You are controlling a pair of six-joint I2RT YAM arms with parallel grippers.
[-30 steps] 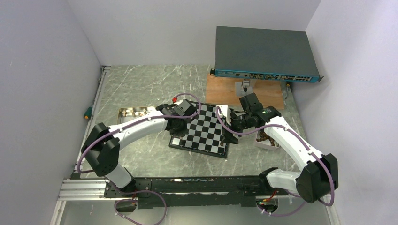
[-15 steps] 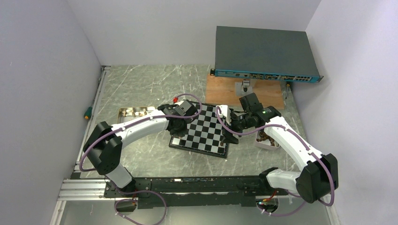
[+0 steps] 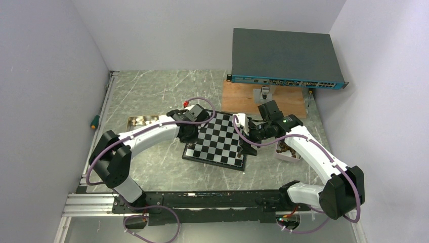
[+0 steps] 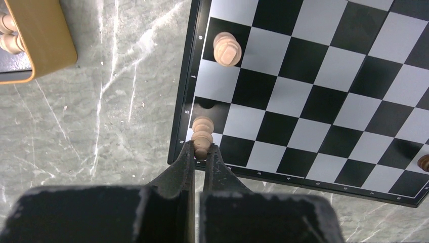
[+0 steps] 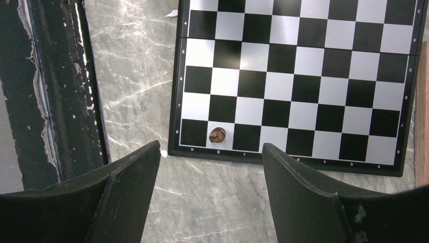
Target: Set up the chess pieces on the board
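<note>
My left gripper should next move outward and down and let go of the piece, because the empty light square by the standing piece (image 4: 216, 80) is below and outward of my gripper.
The board (image 3: 218, 140) lies mid-table, also in the left wrist view (image 4: 313, 96) and the right wrist view (image 5: 303, 76). My left gripper (image 4: 202, 148) is shut on a light tan chess piece (image 4: 202, 132) over the board's corner by the g and h marks; it shows in the top view (image 3: 187, 131) at the board's left edge. Another light tan piece (image 4: 227, 48) stands on an edge square. My right gripper (image 5: 211, 152) is open and empty just off the board's edge, above a dark brown piece (image 5: 217, 135) on a border square.
A metal tray (image 3: 137, 121) with light pieces sits left of the board, its corner in the left wrist view (image 4: 43, 43). A white tray (image 3: 287, 151) of dark pieces sits right. A wooden plank (image 3: 243, 98) and a network switch (image 3: 283, 58) stand behind. A screwdriver (image 3: 94, 121) lies far left.
My left gripper has shifted a little back and left along the board's left edge with the tan piece in it. The right arm has not moved.
</note>
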